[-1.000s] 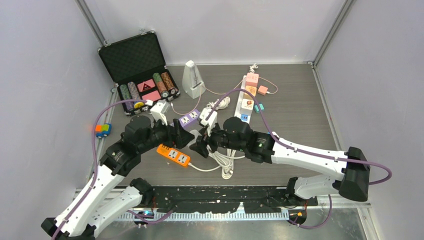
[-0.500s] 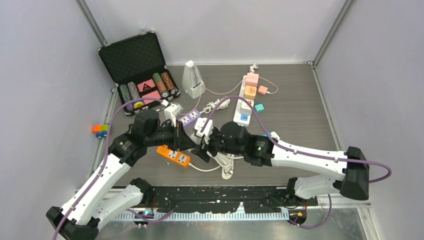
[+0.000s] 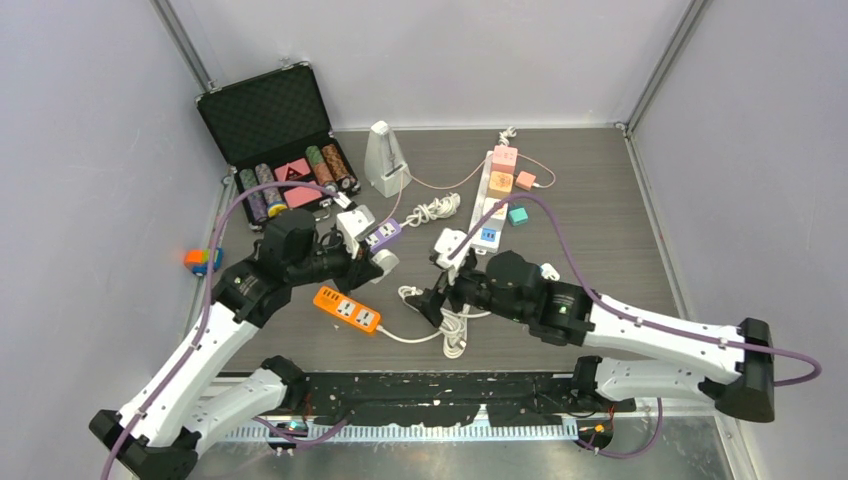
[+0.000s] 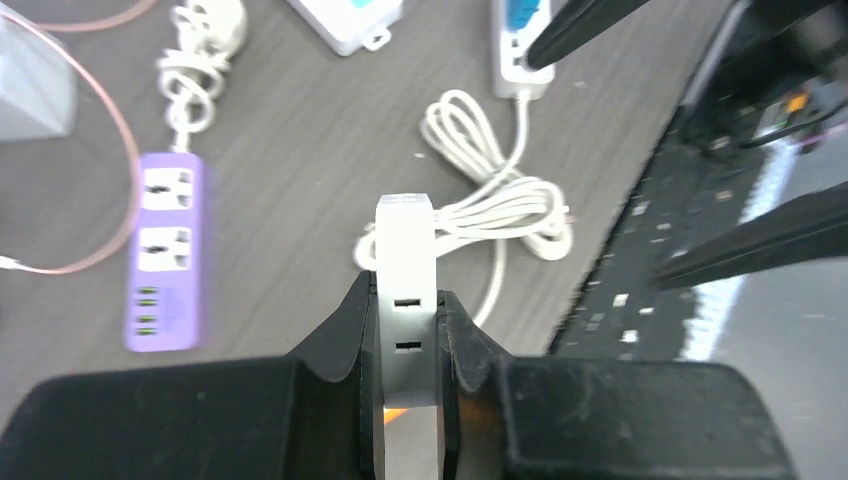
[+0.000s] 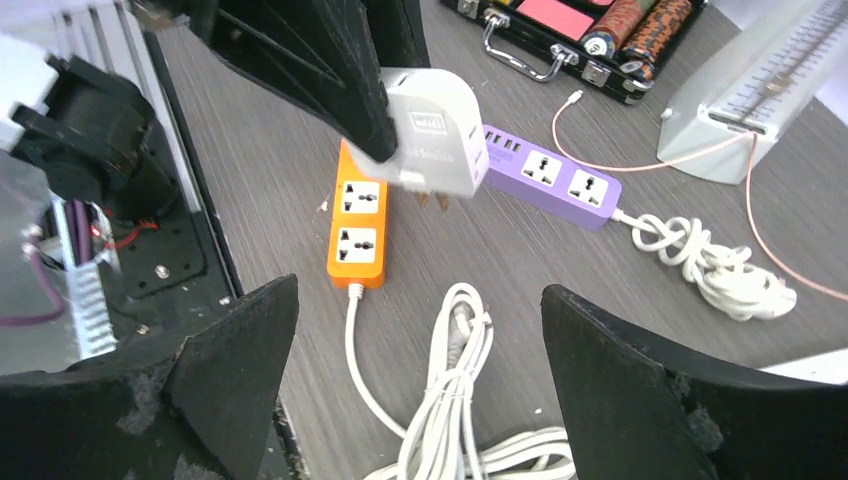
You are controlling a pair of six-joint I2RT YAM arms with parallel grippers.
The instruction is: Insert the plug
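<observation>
The purple power strip's socket by the USB ports is empty. My left gripper should move outward over that socket next, lower the plug's pins into it and release.
My left gripper (image 4: 405,300) is shut on a white plug (image 4: 407,270) and holds it in the air with its metal prongs pointing down. From the right wrist view the plug (image 5: 432,140) hangs just above the far end of the orange power strip (image 5: 361,225), next to the purple power strip (image 5: 555,180). The top view has the plug (image 3: 383,262) between the purple strip (image 3: 382,235) and the orange strip (image 3: 347,310). My right gripper (image 5: 420,290) stands wide open and holds nothing, above a bundled white cord (image 5: 450,400).
A black case of poker chips (image 3: 275,140) lies open at the back left, with a white metronome (image 3: 385,158) beside it. A white power strip carrying coloured plugs (image 3: 497,195) lies at the back right. A small coloured toy (image 3: 203,260) sits at the left edge.
The plug has passed from my right gripper to my left. The left shut on it; the right then opened and drew back to the right, away from the plug.
</observation>
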